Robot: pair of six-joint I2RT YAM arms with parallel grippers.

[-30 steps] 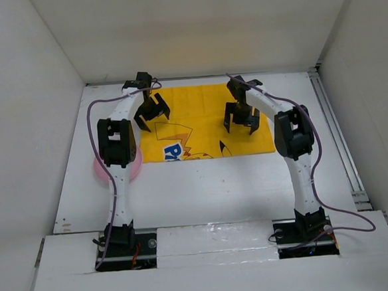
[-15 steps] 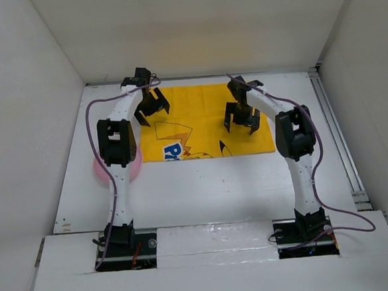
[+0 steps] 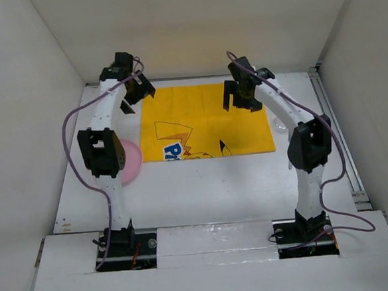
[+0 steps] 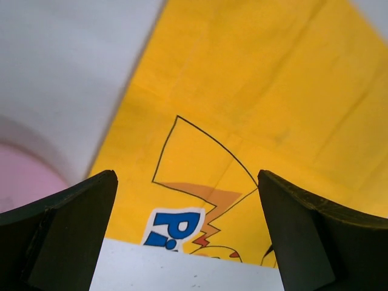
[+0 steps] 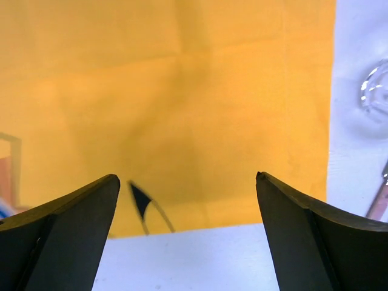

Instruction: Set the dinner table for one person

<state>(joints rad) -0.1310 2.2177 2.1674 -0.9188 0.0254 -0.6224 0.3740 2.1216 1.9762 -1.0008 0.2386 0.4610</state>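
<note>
My left gripper moves back off the mat and down onto the pink plate's rim farthest from it next, since the flat placemat lies empty.
The dinner table (image 3: 203, 185) is a white tabletop walled on three sides. A yellow cartoon-print placemat (image 3: 205, 121) lies flat at its middle back. My left gripper (image 3: 137, 99) hangs open above the mat's far left corner with nothing between its fingers. In the left wrist view the left gripper (image 4: 185, 182) frames the placemat (image 4: 254, 91). My right gripper (image 3: 239, 106) hangs open over the mat's far right part, also holding nothing. Seen from the right wrist, the right gripper (image 5: 187, 179) frames the placemat (image 5: 182, 91).
A pink plate (image 3: 130, 160) lies left of the mat, partly behind the left arm, and its edge shows as the pink plate (image 4: 24, 179). A small clear glass item (image 3: 280, 123) sits right of the mat and shows as the glass item (image 5: 376, 91). White walls close three sides.
Both grippers have moved mainly upward, away from the tabletop. The arms now uncover more of the pink plate and the glass item.
</note>
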